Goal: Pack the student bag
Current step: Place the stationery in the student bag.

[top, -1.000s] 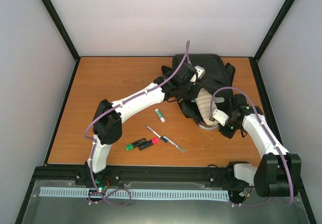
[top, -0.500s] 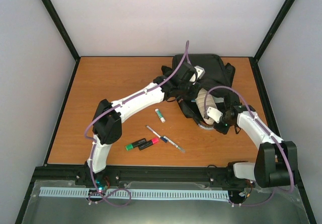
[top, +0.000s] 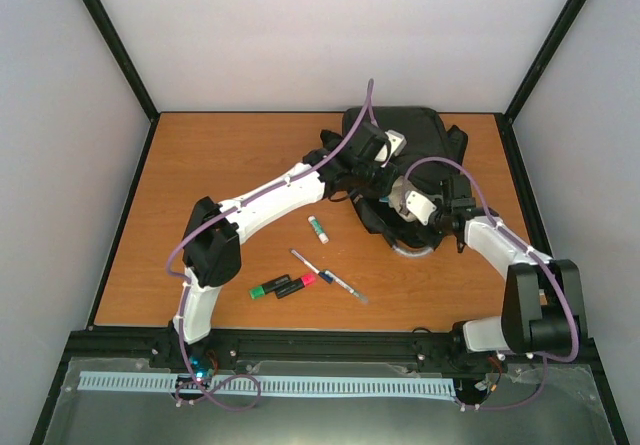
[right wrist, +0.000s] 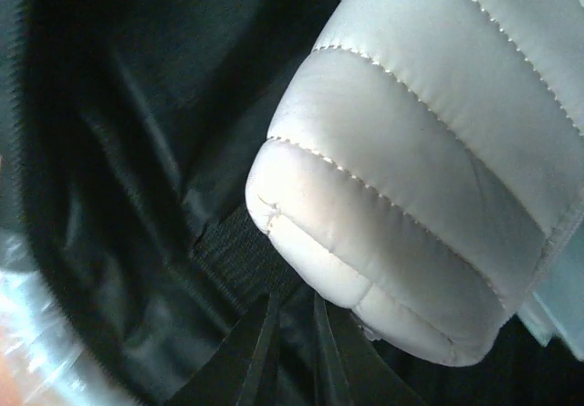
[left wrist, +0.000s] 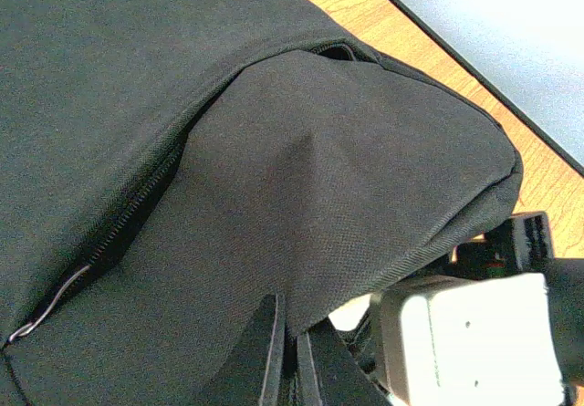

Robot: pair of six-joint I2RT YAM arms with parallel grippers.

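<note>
I should lower my left gripper back over the bag's opening [top: 402,229], below it and toward my base, and release the bag's flap, as the pencil case is inside.
The student bag [top: 420,135], a black fabric backpack, lies at the back right of the table. My left gripper [top: 383,177] is shut on a fold of its front flap [left wrist: 347,178], holding the opening up; the pinch shows in the left wrist view [left wrist: 292,333]. My right gripper [top: 400,201] reaches into the mouth of the bag. In the right wrist view its fingers [right wrist: 294,338] stand almost together with nothing seen between them. A cream ribbed pencil case [right wrist: 429,178] rests just above them inside the dark lining [right wrist: 119,150]. The case is partly hidden in the top view.
Loose on the table in front of the bag lie a white and green glue stick [top: 318,229], a thin pen [top: 305,261], a blue pen [top: 343,286], a green highlighter [top: 268,288] and a pink highlighter [top: 297,284]. Clear plastic [top: 410,250] shows at the bag's near edge.
My right arm has pushed forward and left into the bag's mouth, and the cream case has gone from half outside to mostly inside. The left arm has held still.
</note>
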